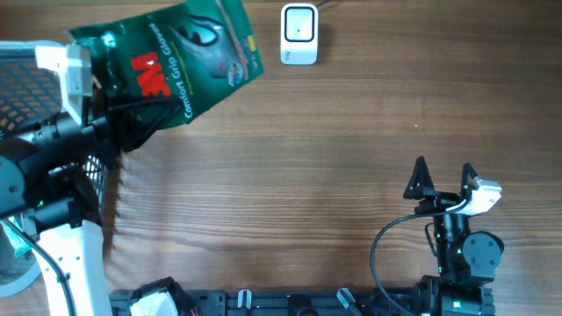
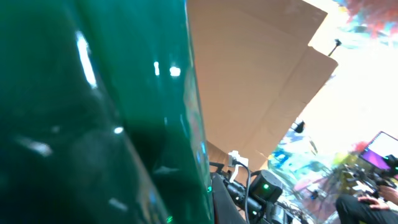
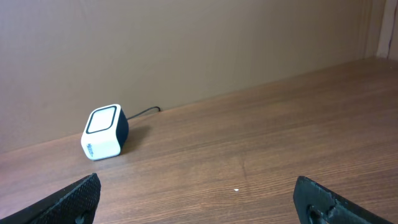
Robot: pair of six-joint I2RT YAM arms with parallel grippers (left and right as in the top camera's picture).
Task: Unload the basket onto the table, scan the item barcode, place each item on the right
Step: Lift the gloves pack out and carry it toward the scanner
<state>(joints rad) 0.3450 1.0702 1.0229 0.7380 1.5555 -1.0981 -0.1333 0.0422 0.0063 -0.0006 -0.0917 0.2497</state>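
Observation:
The left gripper lowers across to its right in the overhead view next, onto the bare tabletop before the scanner. It flips the packet, then releases it.
The item is a green 3M Comfort Grip Gloves packet (image 1: pixel 189 57), held tilted at the table's far left, its printed front facing up. My left gripper (image 1: pixel 130 121) is shut on the packet's lower end. In the left wrist view the glossy green packet (image 2: pixel 93 112) fills the left half. No barcode shows in any view. The white scanner (image 1: pixel 299 35) stands at the far edge, just right of the packet, and appears again in the right wrist view as the scanner (image 3: pixel 104 132). My right gripper (image 1: pixel 443 180) rests open near the front right, and its jaws (image 3: pixel 199 202) hold nothing.
A plastic basket (image 1: pixel 26 88) sits at the left edge under my left arm. A brown cardboard wall (image 3: pixel 199 50) backs the table behind the scanner. The scanner's cable (image 3: pixel 146 112) runs off toward that wall.

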